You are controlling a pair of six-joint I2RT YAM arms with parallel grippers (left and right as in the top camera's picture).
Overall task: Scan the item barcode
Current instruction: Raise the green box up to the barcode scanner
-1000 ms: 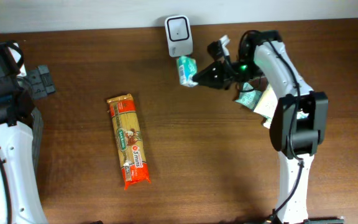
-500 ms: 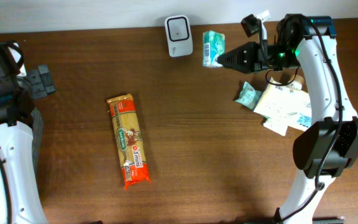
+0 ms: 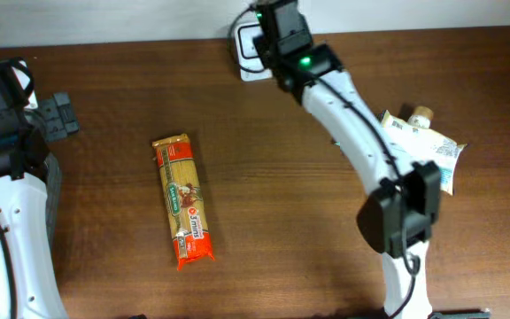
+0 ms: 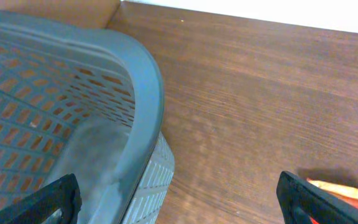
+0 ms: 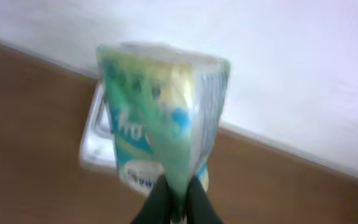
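Observation:
My right gripper shows its packet to the scanner (image 3: 244, 46) next, then brings it back and down to the bare tabletop beside the other packets and releases it.
In the right wrist view, my right gripper (image 5: 178, 198) is shut on the lower edge of a green-and-white packet (image 5: 160, 106), the item. It holds the packet upright just in front of the white scanner (image 5: 97, 138), which stands by the wall. Seen from overhead, the right arm (image 3: 343, 97) reaches across to the scanner (image 3: 244, 46), and its wrist hides the packet. No barcode is readable in the blurred view. My left gripper (image 4: 182, 200) is open and empty, hovering over the rim of a grey basket (image 4: 143, 93) at the table's left.
A red-and-yellow pasta packet (image 3: 182, 201) lies left of centre, and its corner (image 4: 347, 191) shows in the left wrist view. A few more packets (image 3: 419, 142) lie at the right.
My right arm swung right and then back left, carrying the green packet from in front of the scanner out to its right and back towards it. The left arm stayed still.

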